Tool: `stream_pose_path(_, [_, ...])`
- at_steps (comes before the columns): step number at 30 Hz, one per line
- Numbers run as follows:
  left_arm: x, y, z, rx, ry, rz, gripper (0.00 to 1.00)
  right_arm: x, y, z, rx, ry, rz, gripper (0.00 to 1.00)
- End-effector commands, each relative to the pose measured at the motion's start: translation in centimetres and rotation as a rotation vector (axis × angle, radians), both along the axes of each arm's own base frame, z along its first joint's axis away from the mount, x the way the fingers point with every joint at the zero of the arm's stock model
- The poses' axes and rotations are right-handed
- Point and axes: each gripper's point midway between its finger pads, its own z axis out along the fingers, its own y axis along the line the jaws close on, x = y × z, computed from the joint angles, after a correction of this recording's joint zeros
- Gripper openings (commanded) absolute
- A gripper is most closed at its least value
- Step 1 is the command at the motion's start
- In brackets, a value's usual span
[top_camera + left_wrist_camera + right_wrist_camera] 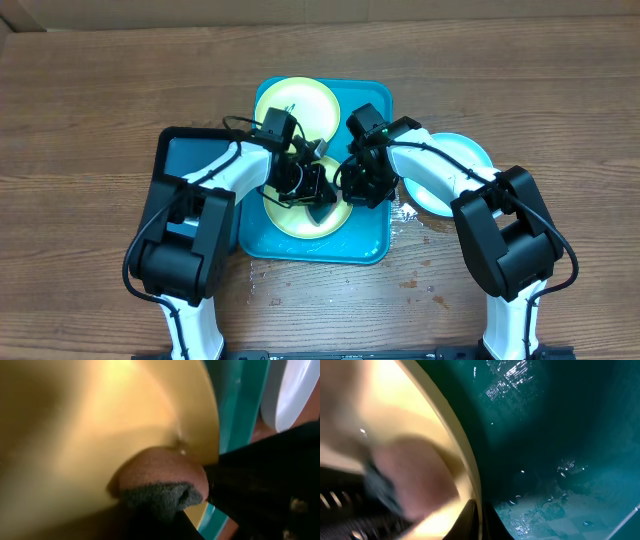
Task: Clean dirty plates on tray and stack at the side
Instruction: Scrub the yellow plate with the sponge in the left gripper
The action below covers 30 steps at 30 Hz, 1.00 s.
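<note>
I should move my left gripper up and to the left in the overhead view, then down onto the black tray [190, 156], because the tray's bare bottom can take the sponge.
The cyan tray [365, 245] holds two yellow-green plates, one at the back [300, 100] and one nearer [285, 222]. My right gripper [352, 190] is shut on the near plate's rim [470, 475], one finger on each side of it [479, 520]. My left gripper [312, 190] is shut on a reddish-brown sponge [160, 482] with a dark scouring side. The sponge presses on that plate's pale face [75, 420]. A light blue plate [455, 160] lies on the table right of the tray, partly under my right arm.
A black tray [185, 155] lies left of the cyan tray, under my left arm. The cyan tray's floor [560, 435] is wet, and water drops sit on the wooden table [410, 215] by its right edge.
</note>
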Motion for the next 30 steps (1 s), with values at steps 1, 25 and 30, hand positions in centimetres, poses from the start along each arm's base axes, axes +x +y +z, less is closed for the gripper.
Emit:
stream_pose_path(1, [-2.4,0.1,-1.3,0.031,0.085,-0.038,0.04,0.1,-1.0,-1.1,-0.066,-0.018,0.018,0.04])
stream_pose_path(25, [0.6,18.4,2.9,1.001,-0.083,0.345,0.04,0.1,-1.1,-1.1,-0.067,-0.016,0.018,0.04])
stream_pose_path(30, [1.7,15.9,6.6,0.803,-0.098,0.384,0.04,-0.1,-1.2,-1.1,-0.071,-0.009,0.019,0.04])
